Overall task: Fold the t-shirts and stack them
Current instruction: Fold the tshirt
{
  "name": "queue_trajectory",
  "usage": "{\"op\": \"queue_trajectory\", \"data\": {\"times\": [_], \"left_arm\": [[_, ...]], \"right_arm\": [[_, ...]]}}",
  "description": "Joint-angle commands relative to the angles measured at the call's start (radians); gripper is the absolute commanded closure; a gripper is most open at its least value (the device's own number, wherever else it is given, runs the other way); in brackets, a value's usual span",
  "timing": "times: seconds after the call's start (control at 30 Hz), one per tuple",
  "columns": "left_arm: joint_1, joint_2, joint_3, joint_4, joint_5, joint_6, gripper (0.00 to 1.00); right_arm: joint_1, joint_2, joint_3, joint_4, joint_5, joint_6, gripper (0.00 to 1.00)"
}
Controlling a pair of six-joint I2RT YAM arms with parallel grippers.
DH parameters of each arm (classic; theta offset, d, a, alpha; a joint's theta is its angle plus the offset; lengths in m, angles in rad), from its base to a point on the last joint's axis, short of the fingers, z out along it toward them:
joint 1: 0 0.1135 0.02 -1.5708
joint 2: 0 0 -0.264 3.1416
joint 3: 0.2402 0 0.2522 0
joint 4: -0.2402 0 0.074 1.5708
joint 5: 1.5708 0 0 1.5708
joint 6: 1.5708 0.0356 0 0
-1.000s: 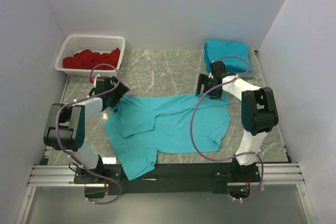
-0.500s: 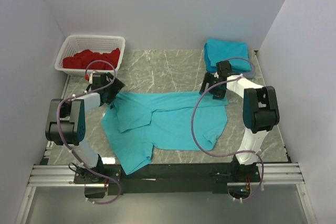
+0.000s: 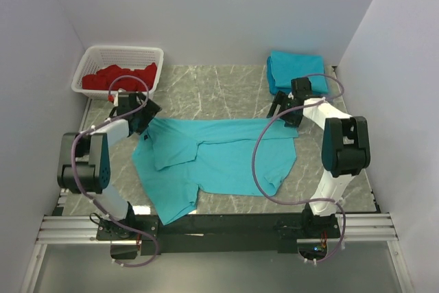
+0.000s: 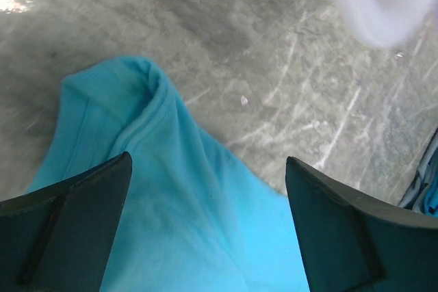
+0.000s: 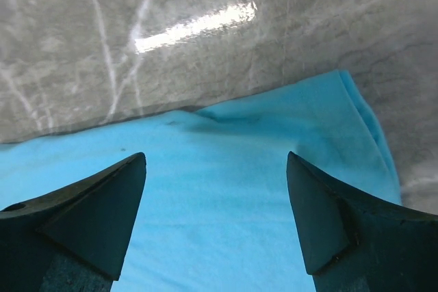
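Observation:
The sleeve's near corner hangs past the table's front edge, so my left gripper needs to move back from the shirt's far corner onto that near corner.
A turquoise t-shirt lies spread flat on the marble table, with its near left part hanging at the front edge. My left gripper is open over the shirt's far left corner. In the left wrist view the gripper straddles the fabric, whose hemmed corner is bunched up. My right gripper is open over the far right corner. In the right wrist view the gripper straddles flat fabric. A folded turquoise t-shirt lies at the back right.
A white basket holding red cloths stands at the back left. Walls close in the table on the left, back and right. The black rail of the arm bases runs along the front edge.
Both grippers moved toward the back of the table and slightly outward. The shirt shifted back with them and its far edge now lies straighter.

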Motion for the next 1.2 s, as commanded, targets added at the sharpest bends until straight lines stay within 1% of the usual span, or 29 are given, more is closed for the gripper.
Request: {"op": "queue_trajectory", "data": {"times": [0.0,0.03,0.07,0.17,0.2,0.23,0.27,0.3,0.37,0.4,0.47,0.5,0.53,0.57,0.6,0.63,0.67,0.77,0.8,0.87,0.9,0.97,1.0,1.07,1.1,1.17], "left_arm": [[0.005,-0.147,-0.006,-0.057,-0.004,0.043,0.01],[0.002,-0.175,-0.008,-0.089,0.002,0.048,0.01],[-0.001,-0.234,-0.015,-0.13,0.006,0.054,0.01],[-0.049,-0.366,-0.05,-0.209,-0.013,0.077,0.01],[-0.087,-0.399,-0.063,-0.268,-0.023,0.083,0.0],[-0.112,-0.461,-0.08,-0.288,-0.026,0.086,0.01],[-0.133,-0.491,-0.128,-0.302,-0.026,0.088,0.01],[-0.17,-0.517,-0.155,-0.331,-0.026,0.068,0.01],[-0.213,-0.587,-0.23,-0.365,0.008,0.056,0.01],[-0.28,-0.609,-0.248,-0.423,0.01,0.03,0.01],[-0.366,-0.666,-0.275,-0.501,-0.025,-0.002,0.01],[-0.458,-0.684,-0.281,-0.552,-0.026,-0.056,0.01],[-0.501,-0.718,-0.284,-0.641,-0.056,-0.088,0.01],[-0.542,-0.735,-0.294,-0.692,-0.079,-0.119,0.01],[-0.622,-0.747,-0.298,-0.736,-0.09,-0.195,0.01],[-0.659,-0.765,-0.302,-0.825,-0.099,-0.237,0.01],[-0.729,-0.772,-0.307,-0.867,-0.11,-0.318,0.01],[-0.831,-0.779,-0.29,-0.992,-0.121,-0.427,0.01],[-0.894,-0.778,-0.284,-1.019,-0.133,-0.485,0.01],[-0.964,-0.756,-0.275,-1.071,-0.139,-0.53,0.02],[-0.98,-0.743,-0.279,-1.08,-0.124,-0.556,0.05],[-1.011,-0.701,-0.305,-1.08,-0.104,-0.567,0.08],[-1.017,-0.692,-0.319,-1.074,-0.092,-0.573,0.13],[-1.026,-0.686,-0.351,-1.042,-0.061,-0.581,0.2],[-1.029,-0.693,-0.359,-1.025,-0.056,-0.585,0.31],[-1.031,-0.718,-0.367,-1.037,-0.073,-0.607,0.41]], "right_arm": [[0.014,-0.135,-0.008,0.019,0.06,-0.01,0.11],[0.022,-0.152,-0.008,0.015,0.079,-0.016,0.1],[0.034,-0.186,-0.014,0.003,0.102,-0.019,0.1],[0.089,-0.247,-0.04,-0.011,0.169,-0.011,0.1],[0.126,-0.256,-0.047,-0.014,0.191,-0.008,0.1],[0.143,-0.264,-0.055,-0.018,0.205,-0.007,0.1],[0.161,-0.272,-0.057,-0.022,0.228,-0.005,0.1],[0.193,-0.273,-0.058,-0.022,0.231,-0.002,0.1],[0.214,-0.263,-0.047,-0.013,0.205,-0.004,0.1],[0.221,-0.26,-0.043,-0.008,0.2,-0.002,0.1],[0.237,-0.25,-0.034,-0.004,0.188,-0.004,0.1],[0.24,-0.249,-0.032,-0.005,0.183,-0.005,0.1],[0.244,-0.249,-0.037,-0.004,0.185,-0.008,0.1],[0.246,-0.25,-0.041,0.001,0.182,-0.01,0.1],[0.247,-0.249,-0.046,0.001,0.179,-0.013,0.1],[0.247,-0.249,-0.049,-0.001,0.182,-0.014,0.1],[0.246,-0.25,-0.052,0.001,0.186,-0.013,0.1],[0.246,-0.255,-0.061,-0.002,0.194,-0.017,0.1],[0.247,-0.258,-0.061,-0.002,0.196,-0.019,0.1],[0.246,-0.26,-0.067,0.002,0.19,-0.022,0.1],[0.246,-0.26,-0.067,0.001,0.188,-0.025,0.1],[0.247,-0.26,-0.067,-0.001,0.191,-0.025,0.1],[0.247,-0.26,-0.069,-0.001,0.193,-0.027,0.1],[0.246,-0.257,-0.067,-0.004,0.191,-0.025,0.1],[0.249,-0.257,-0.067,-0.005,0.188,-0.027,0.1],[0.249,-0.258,-0.07,-0.007,0.182,-0.025,0.1]]}}
